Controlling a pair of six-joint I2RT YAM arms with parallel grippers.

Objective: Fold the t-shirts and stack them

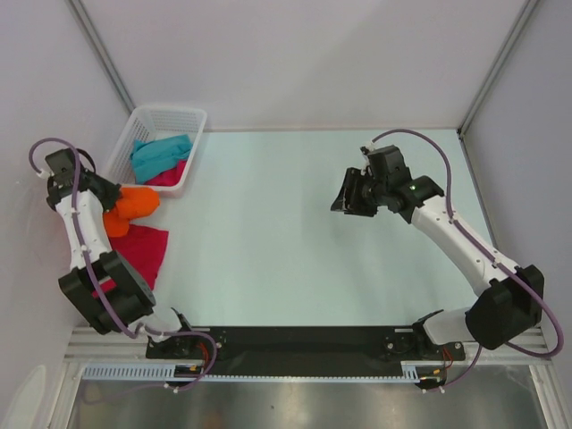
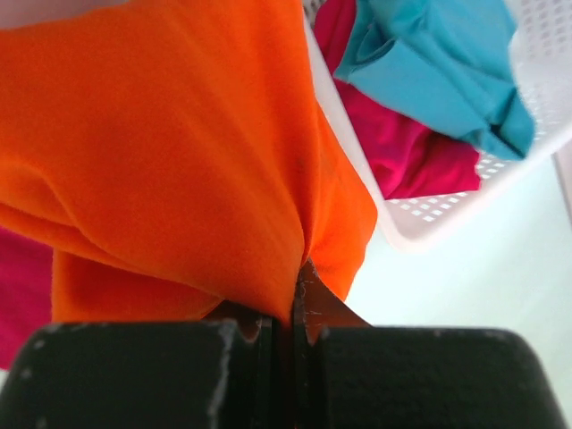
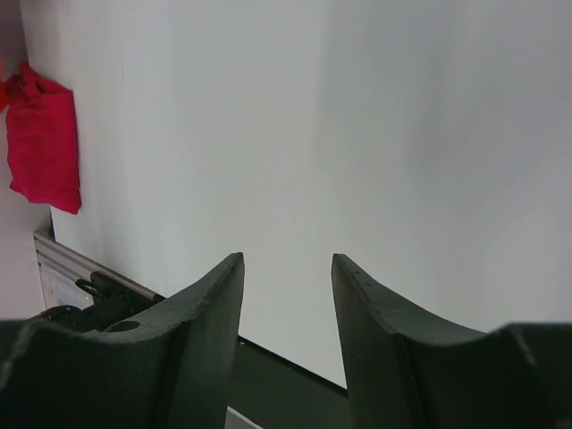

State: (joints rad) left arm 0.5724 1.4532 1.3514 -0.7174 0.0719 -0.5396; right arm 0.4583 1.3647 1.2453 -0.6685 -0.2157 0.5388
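My left gripper is first going to move down and back from the basket, over the crimson t-shirt's far edge (image 1: 144, 230), because the orange cloth is hanging against the basket's rim.
My left gripper (image 1: 114, 198) is shut on the bright orange t-shirt (image 1: 134, 207), which hangs bunched beside the basket; in the left wrist view the orange cloth (image 2: 179, 152) is pinched between the closed jaws (image 2: 299, 290). A teal blue t-shirt (image 1: 161, 154) and a crimson one (image 1: 172, 173) lie in the white lattice basket (image 1: 170, 114). Another crimson t-shirt (image 1: 141, 250) lies on the table at the left, also in the right wrist view (image 3: 43, 138). My right gripper (image 1: 350, 198) is open and empty above the table's right middle (image 3: 286, 264).
The basket (image 2: 429, 214) stands at the back left corner against the wall. A black rail (image 1: 304, 340) runs along the near edge between the arm bases. Grey walls close in the table on the left, back and right.
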